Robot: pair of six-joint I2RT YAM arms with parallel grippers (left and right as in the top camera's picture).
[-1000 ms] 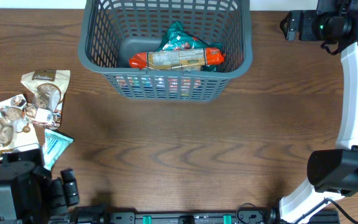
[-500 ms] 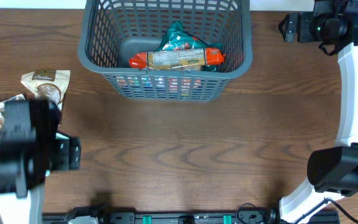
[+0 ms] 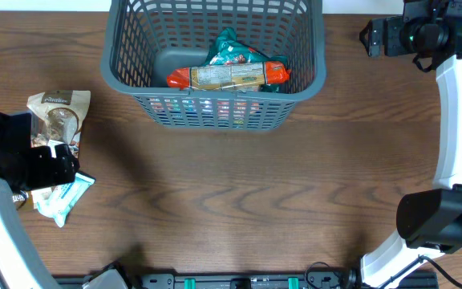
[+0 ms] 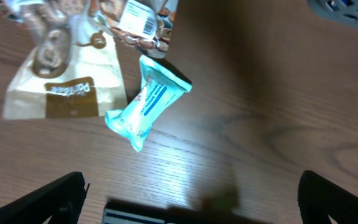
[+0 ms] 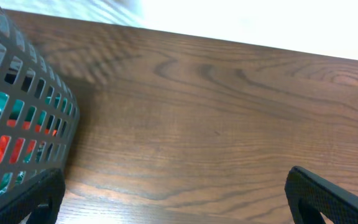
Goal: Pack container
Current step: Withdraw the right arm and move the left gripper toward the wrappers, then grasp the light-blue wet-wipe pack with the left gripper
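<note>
My left gripper comes down next, open fingers astride the light teal packet's middle [image 3: 66,197] [image 4: 148,103], and closes, since this packet lies uncovered beside the beige one.
The dark grey slatted container [image 3: 215,112] stands at the table's far middle. An orange-ended packet [image 3: 227,75] and a teal packet [image 3: 231,48] lie in it. On the left lie a beige snack packet [image 3: 58,112] and a light teal packet [image 3: 64,197]. My left gripper [image 3: 50,164] hovers over them, open and empty. In the left wrist view the teal packet [image 4: 148,102] lies beyond the open jaws [image 4: 191,199], next to the beige packet [image 4: 67,81]. My right gripper [image 3: 369,36] is open and empty, right of the container; its corner [image 5: 23,124] shows in the right wrist view.
Another snack packet with a barcode label [image 4: 138,15] lies by the beige one, mostly in sight beside my left gripper in the overhead view. The table's front edge with a dark rail [image 3: 239,281] runs along the bottom.
My left arm has swung from the front left corner up over the snack packets and now covers some of them. The right arm and the container have hardly moved.
</note>
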